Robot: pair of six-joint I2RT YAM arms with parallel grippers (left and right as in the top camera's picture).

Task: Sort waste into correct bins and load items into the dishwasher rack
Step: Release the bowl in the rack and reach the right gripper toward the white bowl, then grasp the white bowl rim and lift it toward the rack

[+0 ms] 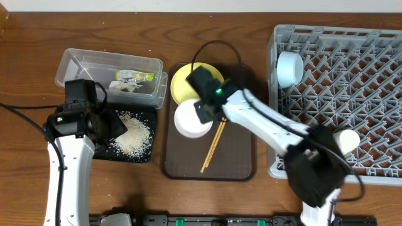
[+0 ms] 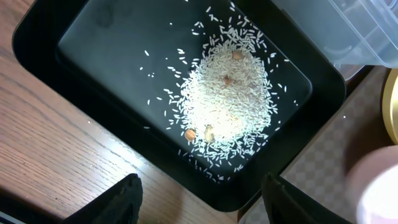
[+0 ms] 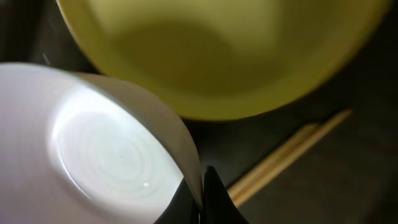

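Observation:
The rack's empty spot beside the light-blue bowl is to my right gripper's right in the overhead view, so it will swing outward to release the bowl.
My right gripper [image 1: 204, 112] is shut on the rim of the white bowl [image 1: 190, 120], which is over the brown serving tray. In the right wrist view its fingers [image 3: 202, 190] pinch the bowl's wall [image 3: 93, 155]. The yellow plate [image 1: 181, 81] [image 3: 230, 56] lies just behind, and the chopsticks [image 1: 213, 145] [image 3: 286, 155] lie beside the bowl. My left gripper [image 2: 202, 202] is open and empty over the near edge of the black tray [image 1: 151, 116] [image 2: 112, 43], which holds a rice pile [image 2: 227, 93]. The clear tub [image 1: 94, 63] holds the wrapper [image 1: 135, 76] and white scraps. The dishwasher rack [image 1: 364, 75] holds the light-blue bowl [image 1: 290, 68] and white cup [image 1: 347, 139].
The brown serving tray [image 1: 235, 160] sits between the black tray and the rack. My right arm reaches across the tray from the rack's near-left corner. The clear tub's corner [image 2: 348, 31] shows at the top right of the left wrist view.

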